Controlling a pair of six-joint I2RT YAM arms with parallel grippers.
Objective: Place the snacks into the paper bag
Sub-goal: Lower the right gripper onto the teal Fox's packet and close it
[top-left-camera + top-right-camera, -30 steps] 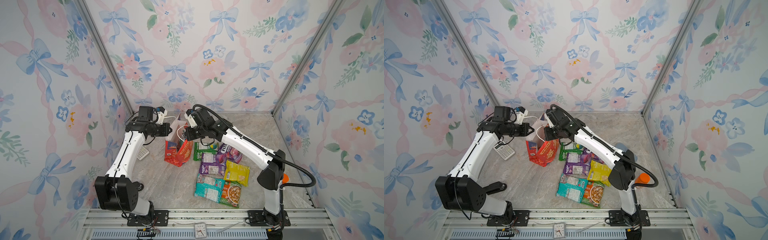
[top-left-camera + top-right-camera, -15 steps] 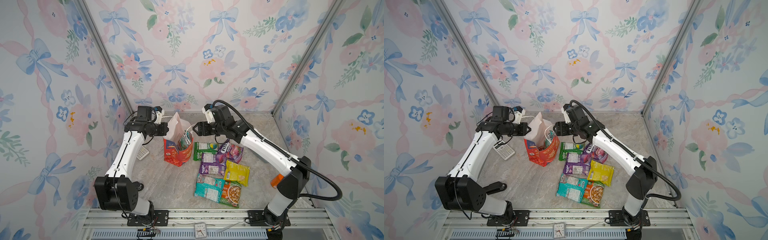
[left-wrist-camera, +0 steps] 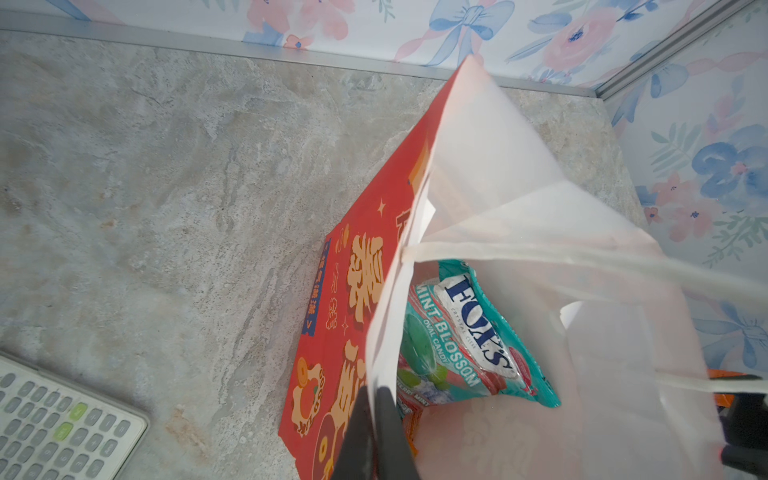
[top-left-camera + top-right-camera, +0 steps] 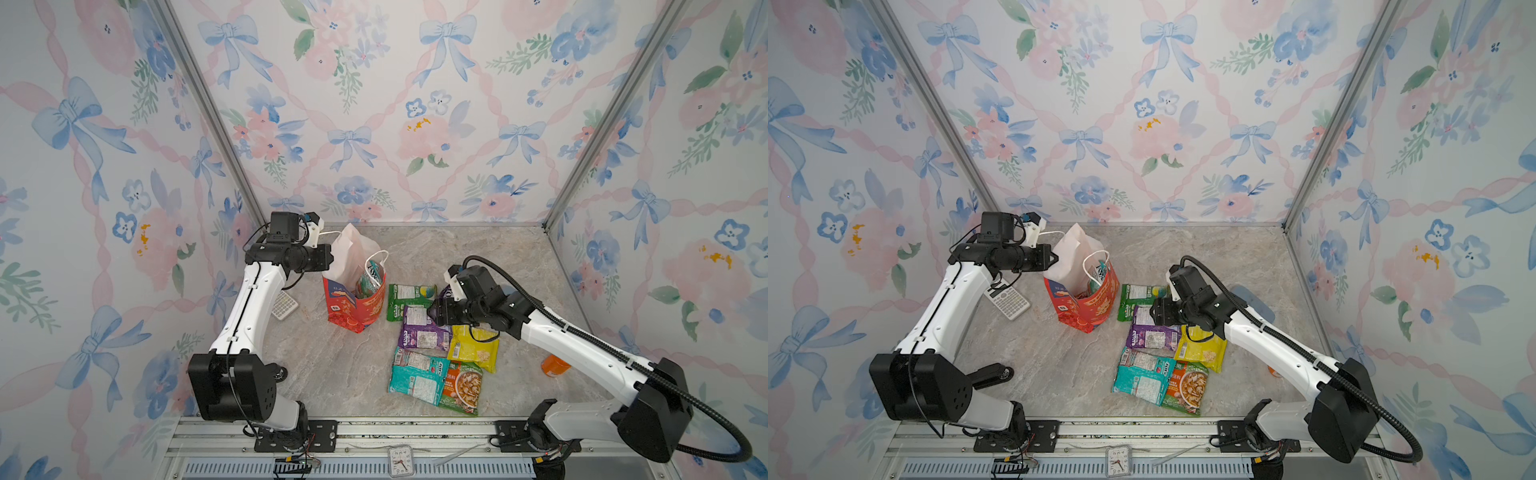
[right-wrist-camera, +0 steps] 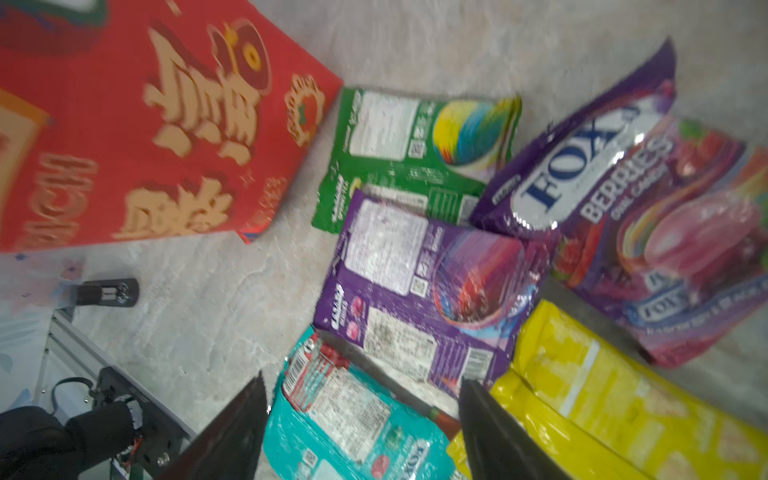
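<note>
The robot will bring its right gripper back toward the robot's base and down onto the second teal packet's edge (image 4: 444, 377) (image 5: 441, 448), because that edge lies open on top of the orange-green packet.
The red paper bag (image 4: 353, 307) stands upright left of centre, its white mouth open. My left gripper (image 4: 331, 257) is shut on the bag's left rim; in the left wrist view both fingers (image 3: 365, 432) pinch the paper edge. Inside the bag leans a teal mint snack packet (image 3: 465, 332). On the table to the right of the bag lie several snacks: green (image 4: 409, 299), purple (image 4: 422, 336), yellow (image 4: 473, 349), teal (image 4: 415, 374) and orange-green (image 4: 461, 386). My right gripper (image 4: 432, 309) hovers open above the purple packet (image 5: 415, 291), holding nothing. A purple berries packet (image 5: 623, 208) lies beside it.
A white calculator (image 4: 284, 305) lies left of the bag, under my left arm. An orange-capped bottle (image 4: 555, 365) stands at the right behind my right arm. A small clock (image 4: 401, 459) sits on the front rail. Patterned walls enclose three sides.
My right gripper has left the bag mouth, opened, and swung right and down over the loose packets. The teal packet stays in the bag. My left gripper still holds the rim.
</note>
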